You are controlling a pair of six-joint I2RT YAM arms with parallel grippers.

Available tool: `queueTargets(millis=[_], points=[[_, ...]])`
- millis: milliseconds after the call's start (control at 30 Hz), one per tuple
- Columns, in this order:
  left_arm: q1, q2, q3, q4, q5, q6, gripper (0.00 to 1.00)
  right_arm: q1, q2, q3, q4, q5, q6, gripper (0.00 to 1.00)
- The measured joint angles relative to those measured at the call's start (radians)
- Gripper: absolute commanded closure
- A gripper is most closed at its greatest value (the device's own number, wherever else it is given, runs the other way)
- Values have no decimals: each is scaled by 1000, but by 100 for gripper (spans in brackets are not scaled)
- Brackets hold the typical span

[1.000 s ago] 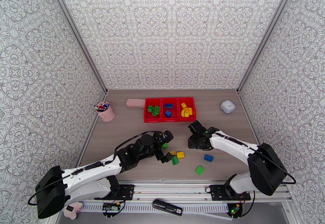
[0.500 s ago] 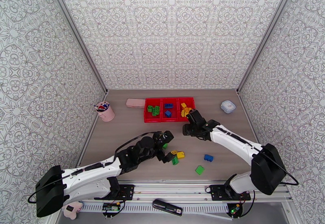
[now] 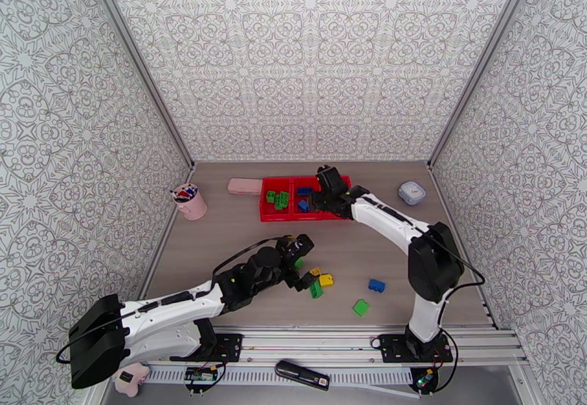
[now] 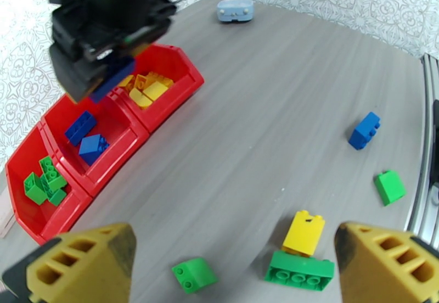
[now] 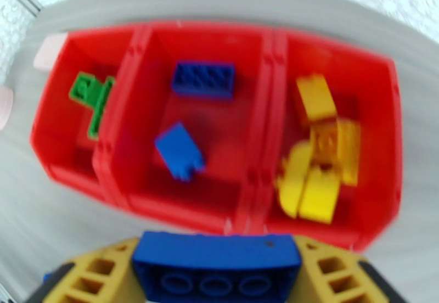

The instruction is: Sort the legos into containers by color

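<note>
The middle bin with blue legos lies below and outward of the right gripper's fingers, so the right gripper should next move outward and down to release the long blue lego.
The three joined red containers stand at the back centre, with green, blue and yellow legos in them from left to right. My right gripper hovers over the middle blue bin, shut on a long blue lego. My left gripper is open low over the table, its yellow fingers wide apart. Between them lie a small green lego and a yellow lego resting against a long green lego. A blue lego and a green lego lie loose to the right.
A pink cup stands at the left wall and a flat pink block lies left of the bins. A small white round box sits at the back right. The table's near edge is a metal rail.
My right gripper has swung from the middle of the table back and left to above the bins. The left arm has barely shifted, and the loose legos lie as before.
</note>
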Motion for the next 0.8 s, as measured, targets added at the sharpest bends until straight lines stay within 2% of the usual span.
queueTargets(millis=[233, 400, 467, 533, 633, 800], points=[[1, 0, 0, 2, 0, 1, 0, -22, 212, 230, 5, -49, -66, 55], [10, 0, 2, 0, 2, 5, 0, -29, 312, 333, -16, -71, -86, 53], [12, 0, 2, -1, 10, 4, 0, -31, 328, 352, -27, -78, -92, 48], [12, -2, 2, -7, 21, 4, 0, -31, 329, 362, -39, -84, -96, 36], [12, -13, 2, -23, 27, 4, 0, -31, 327, 368, -39, -88, -105, 24], [12, -49, 2, -42, 33, 8, 0, -31, 262, 293, -21, -90, -97, 17]])
